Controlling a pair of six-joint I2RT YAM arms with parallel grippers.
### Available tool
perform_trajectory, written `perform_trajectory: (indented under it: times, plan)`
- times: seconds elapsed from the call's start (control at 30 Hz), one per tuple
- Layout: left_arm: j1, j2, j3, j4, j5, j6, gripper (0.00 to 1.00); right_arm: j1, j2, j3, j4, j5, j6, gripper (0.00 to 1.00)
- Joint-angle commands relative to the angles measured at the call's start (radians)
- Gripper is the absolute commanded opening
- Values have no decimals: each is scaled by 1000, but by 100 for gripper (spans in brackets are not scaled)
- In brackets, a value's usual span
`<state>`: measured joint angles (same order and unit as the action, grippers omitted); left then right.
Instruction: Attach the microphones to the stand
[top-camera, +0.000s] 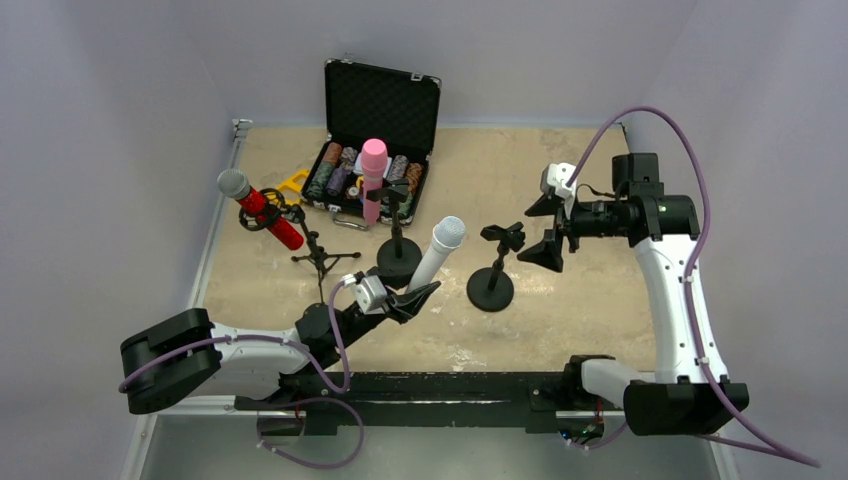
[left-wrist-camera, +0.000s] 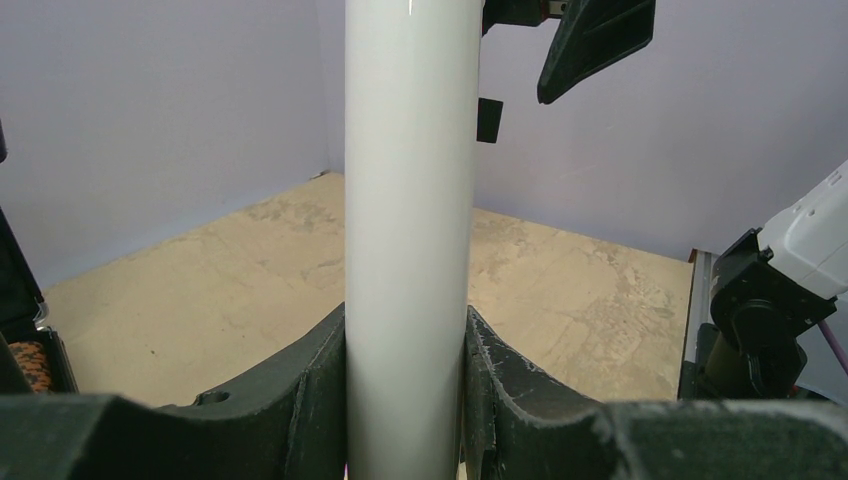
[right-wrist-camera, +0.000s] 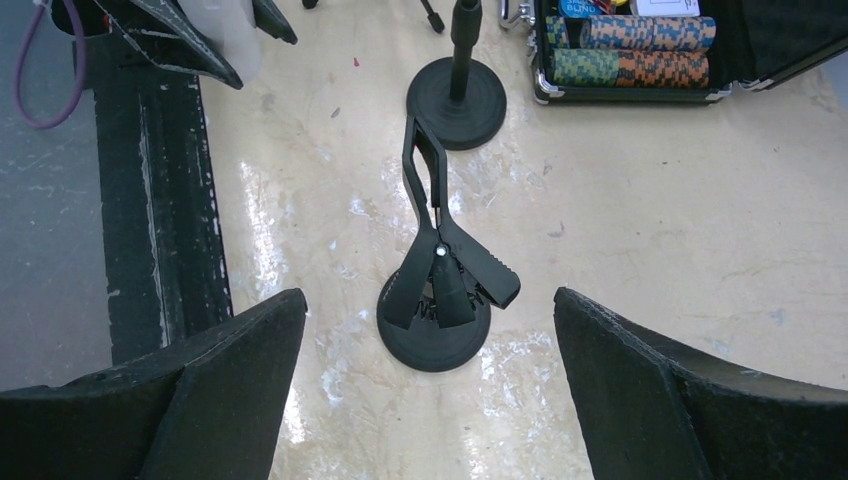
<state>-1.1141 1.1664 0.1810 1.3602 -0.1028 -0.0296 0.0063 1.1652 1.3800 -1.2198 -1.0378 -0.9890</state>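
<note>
My left gripper should swing outward and across next and let go of the microphone in the black clip (top-camera: 503, 237), because that clip is to the gripper's right in the top view.
My left gripper (top-camera: 415, 297) is shut on the lower body of the white microphone (top-camera: 437, 253), which tilts up to the right with its grey head on top; in the left wrist view the white body (left-wrist-camera: 408, 230) is clamped between both fingers of that gripper (left-wrist-camera: 405, 400). The empty stand (top-camera: 492, 280) has a black clip (top-camera: 503, 237) on a round base; it shows in the right wrist view (right-wrist-camera: 440, 270). My right gripper (top-camera: 548, 232) is open and empty just right of that clip (right-wrist-camera: 430, 300). The red microphone (top-camera: 262, 212) sits on a tripod stand. The pink microphone (top-camera: 373, 178) sits on a round-base stand (top-camera: 398, 255).
An open black case of poker chips (top-camera: 400, 175) stands at the back, also in the right wrist view (right-wrist-camera: 630, 50). A yellow object (top-camera: 293, 183) lies left of it. The black mounting rail (top-camera: 440, 390) runs along the near edge. Walls close in on three sides.
</note>
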Motion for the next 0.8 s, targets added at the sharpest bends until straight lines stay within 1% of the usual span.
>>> perform_trajectory:
  times: [0.0, 0.2, 0.37, 0.47, 0.5, 0.6, 0.77]
  plan:
    - [3, -3, -2, 65, 9, 20, 0, -3, -34, 23, -10, -24, -9, 97]
    - [6, 23, 14, 65, 23, 19, 0, -2, -59, -36, 27, -50, -4, 97]
    - [18, 64, 50, 65, 36, 21, 0, -3, -54, -50, 32, -59, -21, 97]
    - [37, 92, 84, 65, 50, 12, 0, -3, -36, -44, 28, -68, -42, 97]
    - [48, 101, 94, 65, 57, 4, 0, -27, -32, -42, 29, -66, -46, 97]
    - [76, 122, 128, 65, 83, -8, 0, -33, -9, -36, 35, -57, -50, 97]
    - [97, 177, 202, 65, 131, -13, 0, -33, 61, 9, -54, -89, -144, 97]
